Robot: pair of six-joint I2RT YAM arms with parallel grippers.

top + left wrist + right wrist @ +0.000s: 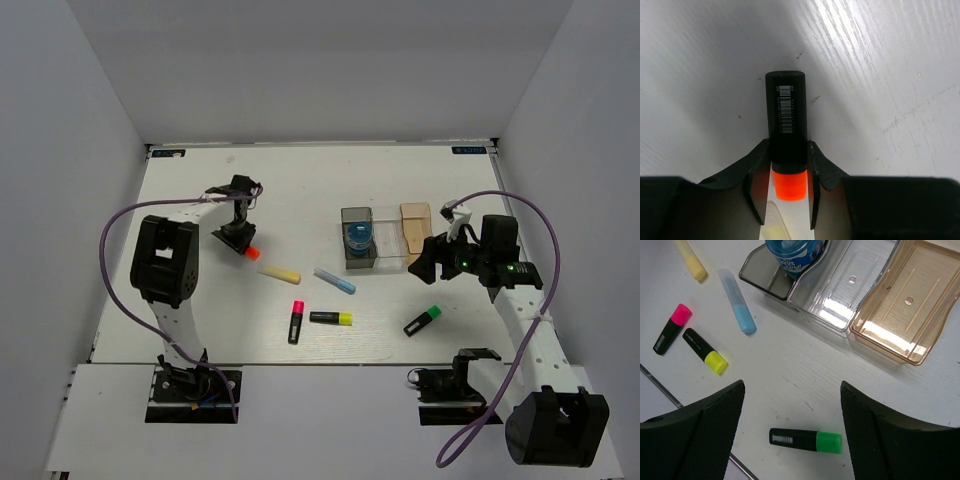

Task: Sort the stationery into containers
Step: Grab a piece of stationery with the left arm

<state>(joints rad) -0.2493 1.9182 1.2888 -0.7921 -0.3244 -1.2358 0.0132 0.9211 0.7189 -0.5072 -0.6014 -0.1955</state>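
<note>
The clear bin [392, 262] is empty. The left gripper lifts next, carries the orange-capped highlighter to the right in the top view over that bin, and releases it inside.
My left gripper [240, 240] is shut on the orange-capped highlighter [250, 252] just above the table, left of centre. In the left wrist view the fingers [754, 177] press both sides of its black body [786, 117]. My right gripper [425, 262] is open and empty, above the table in front of the bins. The green-capped highlighter [806, 440] lies below it between the fingers [705, 425]. The dark grey bin [347, 258] holds a blue jar [357, 236]. The clear bin [392, 262] and the tan bin [415, 222] look empty.
A pale yellow stick [279, 274], a light blue stick [334, 280], a pink-capped highlighter [296, 321] and a yellow-capped highlighter [331, 318] lie loose in the middle. The green-capped highlighter also shows in the top view [423, 320]. White walls enclose the table.
</note>
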